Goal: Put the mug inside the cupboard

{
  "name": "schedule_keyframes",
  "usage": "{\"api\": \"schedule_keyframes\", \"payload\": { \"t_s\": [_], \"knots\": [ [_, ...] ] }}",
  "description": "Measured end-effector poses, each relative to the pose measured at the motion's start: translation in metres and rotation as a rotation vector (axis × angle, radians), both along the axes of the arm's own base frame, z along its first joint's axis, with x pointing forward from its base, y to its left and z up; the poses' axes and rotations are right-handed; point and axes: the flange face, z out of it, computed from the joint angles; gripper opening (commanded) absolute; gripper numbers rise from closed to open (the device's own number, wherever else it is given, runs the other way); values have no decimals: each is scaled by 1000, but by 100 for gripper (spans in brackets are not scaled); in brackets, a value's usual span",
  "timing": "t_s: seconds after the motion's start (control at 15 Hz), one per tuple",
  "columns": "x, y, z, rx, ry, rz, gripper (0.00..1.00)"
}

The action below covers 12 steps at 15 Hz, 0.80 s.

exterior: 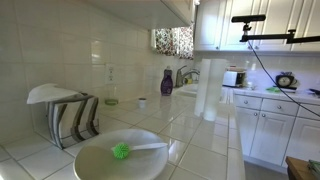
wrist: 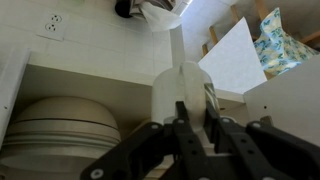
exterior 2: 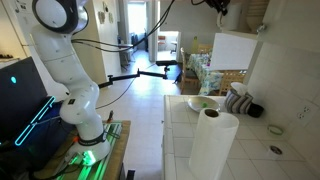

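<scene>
I will next move the mug point(wrist: 168, 90) in my gripper deeper into the cupboard and release it in the space beside the plates, as it still hangs by the shelf's front edge.
In the wrist view my gripper point(wrist: 198, 112) is shut on a white rounded object, the mug point(wrist: 168, 90); its flower pattern does not show. It hangs over the open cupboard's shelf point(wrist: 100, 78), just right of a stack of pale plates point(wrist: 60, 128). The open cupboard door point(wrist: 235, 60) stands to the right. In an exterior view the gripper point(exterior 2: 220, 6) is high at the top edge, above the open white door point(exterior 2: 236, 50). The mug shows in the second exterior view.
On the tiled counter stand a paper towel roll point(exterior: 208, 90) point(exterior 2: 213, 145), a purple bottle point(exterior: 166, 82), a striped tissue box, a white plate with a green-headed brush point(exterior: 120, 155) and a small dark cup point(exterior 2: 255, 109). A wall outlet point(wrist: 52, 22) lies below the shelf.
</scene>
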Motion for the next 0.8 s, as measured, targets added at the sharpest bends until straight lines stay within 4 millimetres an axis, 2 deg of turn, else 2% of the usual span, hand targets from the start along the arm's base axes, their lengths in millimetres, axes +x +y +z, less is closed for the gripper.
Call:
{"api": "schedule_keyframes", "payload": {
  "t_s": [0.6,0.67,0.8],
  "knots": [
    [0,0,2,2,0,-1,20],
    [0,0,2,2,0,-1,5],
    [0,0,0,1,3,-1,5]
  ]
}}
